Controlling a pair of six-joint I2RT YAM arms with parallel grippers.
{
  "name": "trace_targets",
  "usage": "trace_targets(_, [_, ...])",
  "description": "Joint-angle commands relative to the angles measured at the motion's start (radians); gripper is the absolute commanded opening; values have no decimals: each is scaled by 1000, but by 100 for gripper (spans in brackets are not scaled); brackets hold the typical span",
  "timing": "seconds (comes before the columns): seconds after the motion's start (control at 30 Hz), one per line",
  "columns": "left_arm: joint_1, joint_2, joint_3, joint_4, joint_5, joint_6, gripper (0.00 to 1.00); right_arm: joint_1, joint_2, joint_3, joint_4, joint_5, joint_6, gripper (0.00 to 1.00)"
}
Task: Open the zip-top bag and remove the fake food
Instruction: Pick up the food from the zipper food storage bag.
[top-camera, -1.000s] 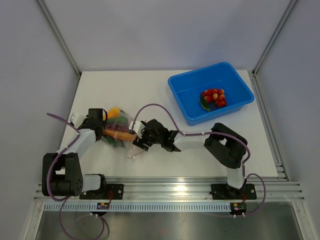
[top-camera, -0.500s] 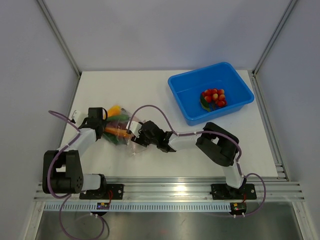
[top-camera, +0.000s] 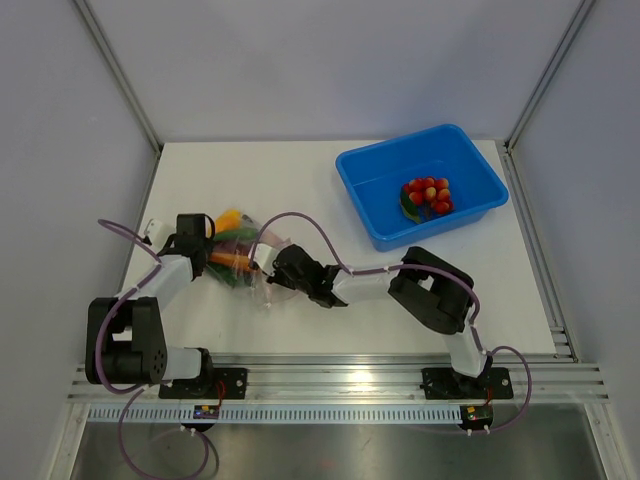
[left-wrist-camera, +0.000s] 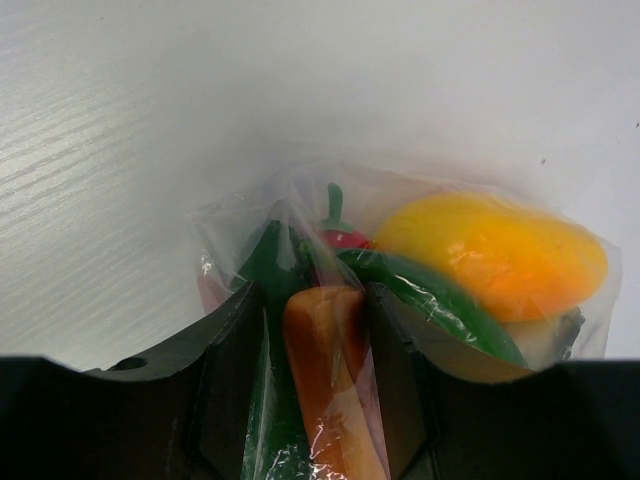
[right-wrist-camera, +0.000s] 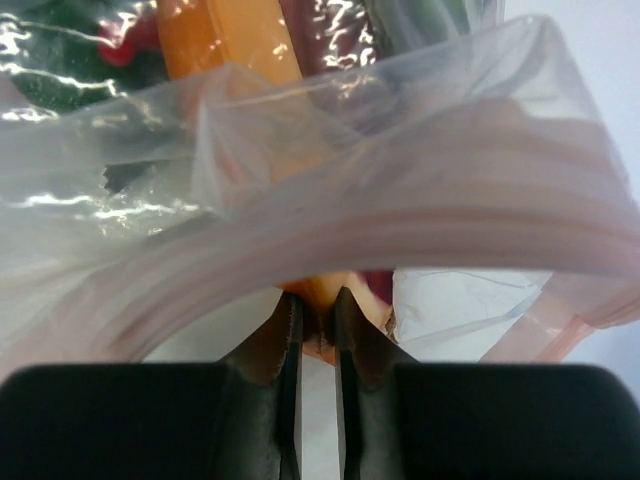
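Note:
The blue bin's bare bottom is outward of my right gripper and to its right in the top view, so I will lift across and release there.
The clear zip-top bag (top-camera: 243, 262) lies at the left of the table, still holding fake food. In the left wrist view I see a yellow fruit (left-wrist-camera: 490, 255), a green cucumber (left-wrist-camera: 430, 300), a red chili (left-wrist-camera: 340, 235) and an orange-brown piece (left-wrist-camera: 325, 370) inside it. My left gripper (left-wrist-camera: 318, 300) is shut on the bag's far end, pinching the orange-brown piece through the plastic. My right gripper (right-wrist-camera: 318, 300) reaches under the pinkish zip strip (right-wrist-camera: 400, 230) into the bag's open mouth, jaws closed narrow on the near tip of the orange-brown piece (right-wrist-camera: 230, 35).
A blue bin (top-camera: 385, 190) stands at the back right with red tomatoes (top-camera: 428, 194) and a green piece in it. Both arms (top-camera: 370, 278) meet low over the table's left half, and purple cables loop above them.
My right gripper has moved left into the bag's mouth and closed from wide open to a narrow pinch. The left gripper has barely moved and keeps its hold.

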Motion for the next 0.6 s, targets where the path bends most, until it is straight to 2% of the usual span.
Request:
trace_targets(0.0, [-2, 20, -7, -50, 60, 13, 48, 33, -40, 44, -6, 43, -16, 12])
trace_targets(0.1, [-2, 13, -9, -50, 54, 12, 48, 50, -90, 29, -18, 45, -16, 9])
trace_targets(0.23, [-3, 13, -9, -62, 36, 6, 48, 50, -147, 54, -114, -12, 33, 5])
trace_targets(0.4, [-3, 9, -9, -70, 25, -2, 48, 50, -185, 147, -320, -41, 118, 4])
trace_targets(0.57, [-3, 4, -9, -74, 19, -7, 48, 51, -149, 279, -620, -12, 179, 0])
